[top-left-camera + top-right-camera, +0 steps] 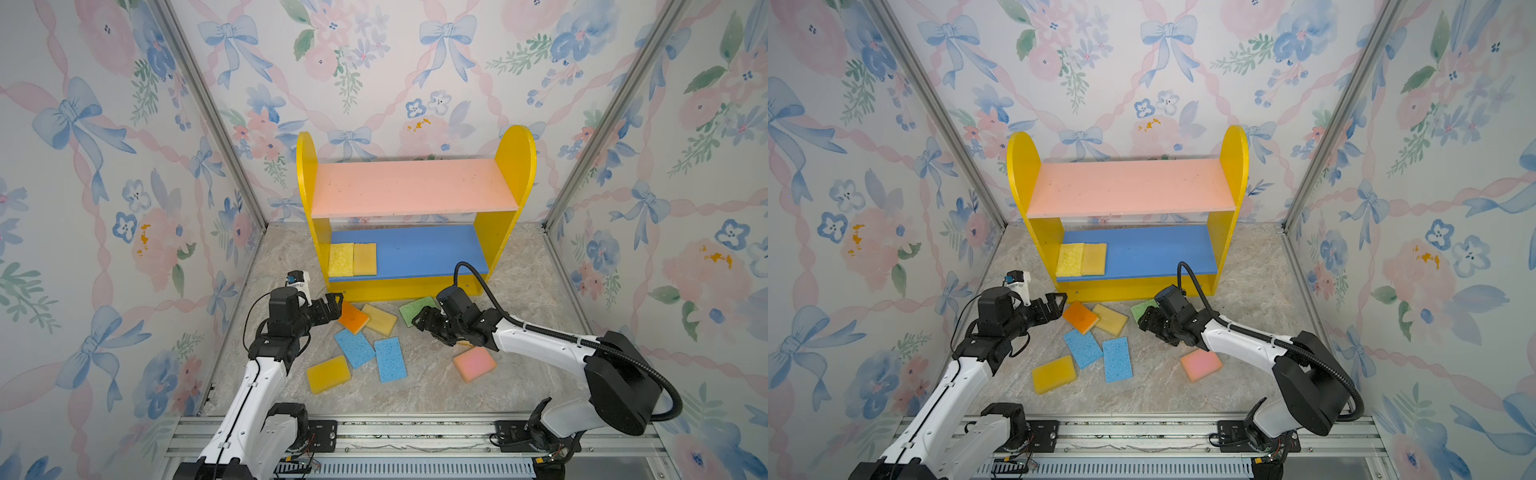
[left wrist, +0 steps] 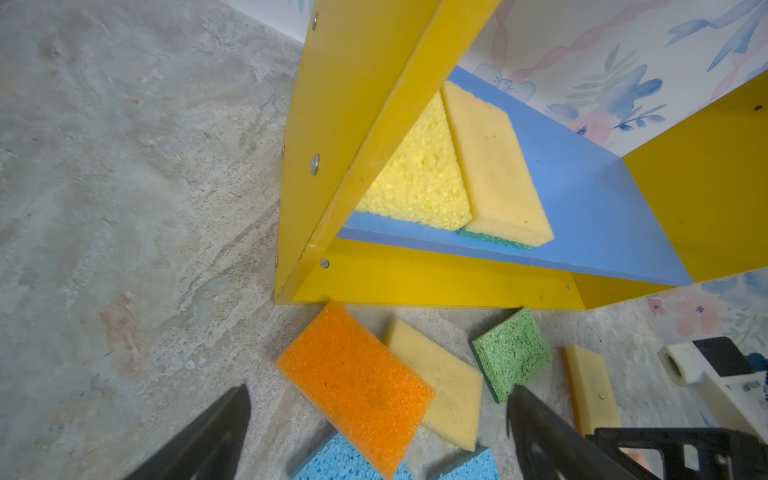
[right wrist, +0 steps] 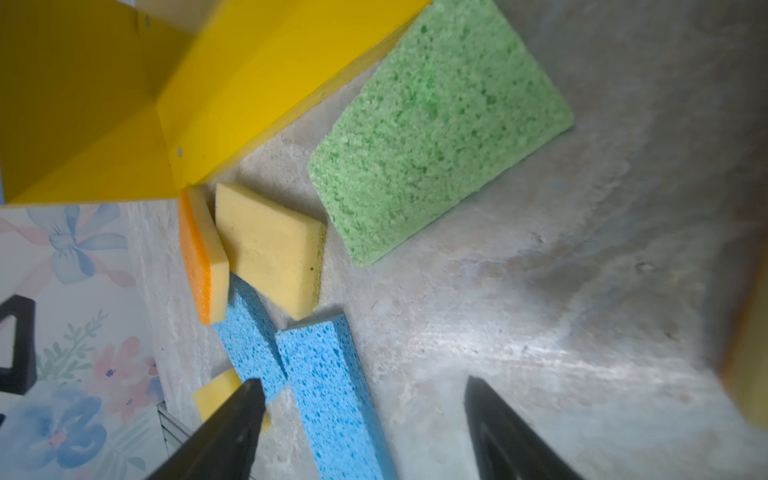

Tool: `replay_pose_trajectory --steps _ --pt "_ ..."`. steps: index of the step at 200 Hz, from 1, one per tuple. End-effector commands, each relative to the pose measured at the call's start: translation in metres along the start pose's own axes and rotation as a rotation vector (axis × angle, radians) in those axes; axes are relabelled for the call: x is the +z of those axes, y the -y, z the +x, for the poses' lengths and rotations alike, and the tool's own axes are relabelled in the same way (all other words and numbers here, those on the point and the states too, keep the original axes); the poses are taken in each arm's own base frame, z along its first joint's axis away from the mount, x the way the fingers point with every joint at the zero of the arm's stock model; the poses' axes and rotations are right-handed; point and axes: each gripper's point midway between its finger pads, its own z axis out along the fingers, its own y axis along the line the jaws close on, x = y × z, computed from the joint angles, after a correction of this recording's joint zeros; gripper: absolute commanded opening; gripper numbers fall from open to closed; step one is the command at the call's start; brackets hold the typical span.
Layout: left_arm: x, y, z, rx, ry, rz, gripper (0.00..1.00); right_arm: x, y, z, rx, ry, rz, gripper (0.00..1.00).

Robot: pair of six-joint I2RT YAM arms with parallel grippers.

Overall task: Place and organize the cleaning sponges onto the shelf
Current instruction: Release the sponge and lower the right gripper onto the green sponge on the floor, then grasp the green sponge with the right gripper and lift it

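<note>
My right gripper reaches outward and down next and brings its open fingers around the green sponge's near corner (image 1: 409, 323) (image 3: 365, 249), since bare floor lies open before that corner.
The shelf (image 1: 415, 189) stands at the back, with a yellow sponge (image 1: 340, 259) and a tan-yellow sponge (image 1: 365, 259) side by side at the left of its blue lower board (image 1: 432, 249). On the floor in front lie an orange sponge (image 1: 353, 318), a tan one (image 1: 379, 319), a green one (image 1: 415, 308), two blue ones (image 1: 354, 348) (image 1: 390, 359), a yellow one (image 1: 328, 374) and a pink one (image 1: 474, 363). My left gripper (image 1: 334, 305) hangs open just above the orange sponge (image 2: 353, 382). My right gripper (image 1: 422, 320) is open and empty beside the green sponge (image 3: 440, 129).
Another tan sponge with an orange side (image 2: 590, 386) lies under the right arm. Floral walls close in the marble floor (image 1: 519, 291) on three sides. The shelf's pink upper board (image 1: 411, 187) is bare. A metal rail (image 1: 415, 432) runs along the front.
</note>
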Motion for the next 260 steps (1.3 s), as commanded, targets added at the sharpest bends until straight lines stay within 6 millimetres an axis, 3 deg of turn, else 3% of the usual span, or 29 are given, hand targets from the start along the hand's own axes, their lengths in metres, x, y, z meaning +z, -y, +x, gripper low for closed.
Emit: replay_pose_trajectory --steps 1,31,69,82,123,160,216,260 --pt "0.000 0.005 0.001 0.004 -0.003 0.038 0.98 0.005 -0.015 -0.033 0.178 0.159 -0.073 0.78" --pt "-0.002 0.005 0.000 0.006 0.006 0.035 0.98 0.020 0.002 -0.043 0.276 0.210 -0.046 0.76" --pt "-0.002 0.004 -0.001 0.006 0.008 0.029 0.98 0.040 0.009 -0.043 0.358 0.195 -0.062 0.73" --pt "-0.002 0.004 -0.002 0.008 0.011 0.029 0.98 0.053 0.020 -0.040 0.374 0.184 -0.033 0.71" --pt "-0.003 0.004 -0.003 0.010 0.017 0.027 0.98 0.066 0.032 -0.042 0.401 0.180 -0.011 0.65" --pt "-0.004 0.003 -0.005 0.011 0.028 0.019 0.98 0.074 0.039 -0.042 0.415 0.172 0.003 0.53" --pt "-0.006 0.003 -0.005 0.012 0.033 0.019 0.98 0.068 0.034 -0.040 0.389 0.165 -0.006 0.13" --pt "-0.007 0.005 -0.006 0.013 0.038 0.026 0.98 0.044 0.032 -0.044 0.315 0.188 0.008 0.05"
